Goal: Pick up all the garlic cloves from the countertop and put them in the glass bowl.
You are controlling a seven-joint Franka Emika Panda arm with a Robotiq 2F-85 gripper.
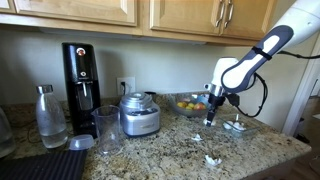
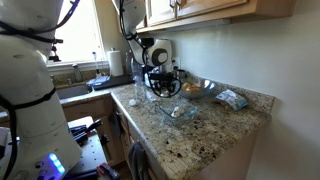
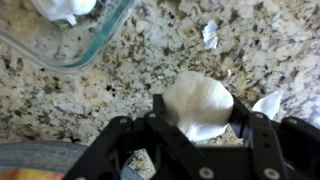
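My gripper needs to rise past the bowl's rim next and come down over the glass bowl [image 1: 237, 128] [image 3: 70, 35] to let go of the clove. The clove is still hanging beside the glass bowl.
In the wrist view my gripper [image 3: 196, 122] is shut on a white garlic clove [image 3: 198, 100] and holds it over the speckled granite countertop [image 3: 150, 60]. The small clear glass bowl [image 3: 85, 48] lies at the upper left, with a white piece [image 3: 65, 8] inside it. Two loose white pieces lie on the counter, one far [image 3: 210, 33] and one at the right [image 3: 268, 104]. In both exterior views the gripper [image 1: 210, 118] [image 2: 162, 90] hangs low beside the glass bowl [image 1: 236, 126] [image 2: 180, 112]. A piece of garlic skin [image 1: 211, 160] lies near the counter's front.
A larger grey metal bowl of coloured fruit [image 1: 188, 103] [image 2: 198, 89] stands behind the gripper. A food processor [image 1: 140, 115], a black soda maker [image 1: 81, 75], a bottle [image 1: 50, 118] and a glass [image 1: 108, 130] stand further along. A packet [image 2: 232, 99] lies near the counter's end.
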